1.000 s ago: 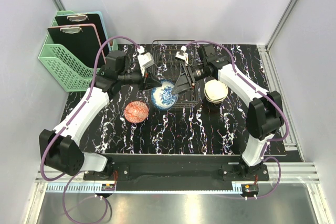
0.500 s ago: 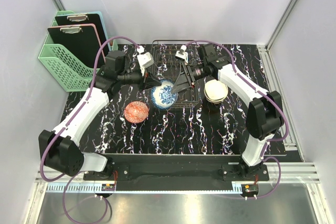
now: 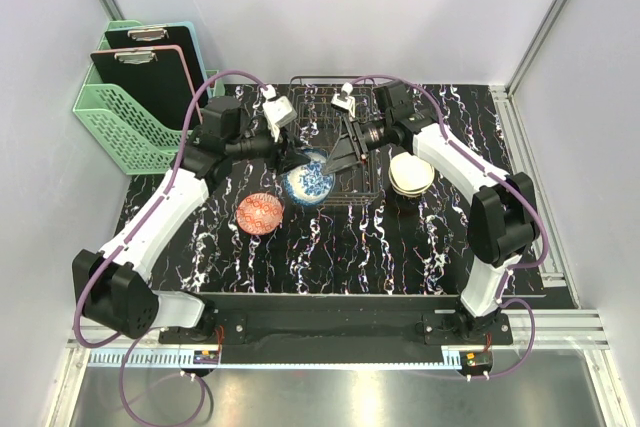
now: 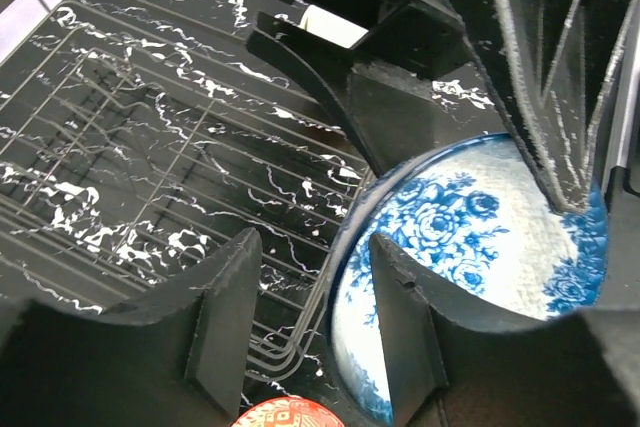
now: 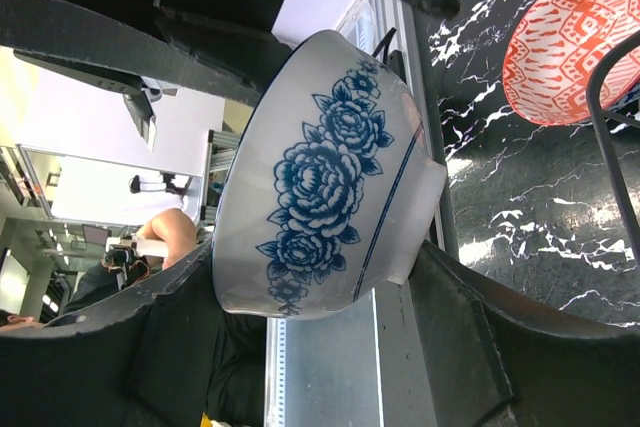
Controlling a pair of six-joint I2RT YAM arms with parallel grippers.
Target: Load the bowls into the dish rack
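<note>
The wires in the rack's far half (image 3: 318,125) are empty, so next my right gripper will swing outward, turn its fingers down, lower the white bowl in there and let go of it.
A white bowl with blue flowers (image 3: 310,184) is held tilted in the air above the front left corner of the dark wire dish rack (image 3: 335,117). My right gripper (image 3: 335,162) is shut on it, one finger against its base and the other across its mouth; in the right wrist view the bowl (image 5: 320,177) fills the gap between the jaws. My left gripper (image 4: 315,247) is open and straddles the bowl's (image 4: 470,247) rim, its outer finger well apart from it. An orange bowl (image 3: 259,213) sits upright on the table left of the rack. A stack of cream-white bowls (image 3: 410,173) stands right of the rack.
A mint green lattice basket (image 3: 125,122) holding clipboards stands at the back left of the table. White walls close in the back and both sides. The black marbled tabletop (image 3: 350,247) stretches toward the arm bases.
My left gripper's jaws have opened off the blue-patterned bowl's rim. The right gripper keeps its hold, and the bowl has barely shifted.
</note>
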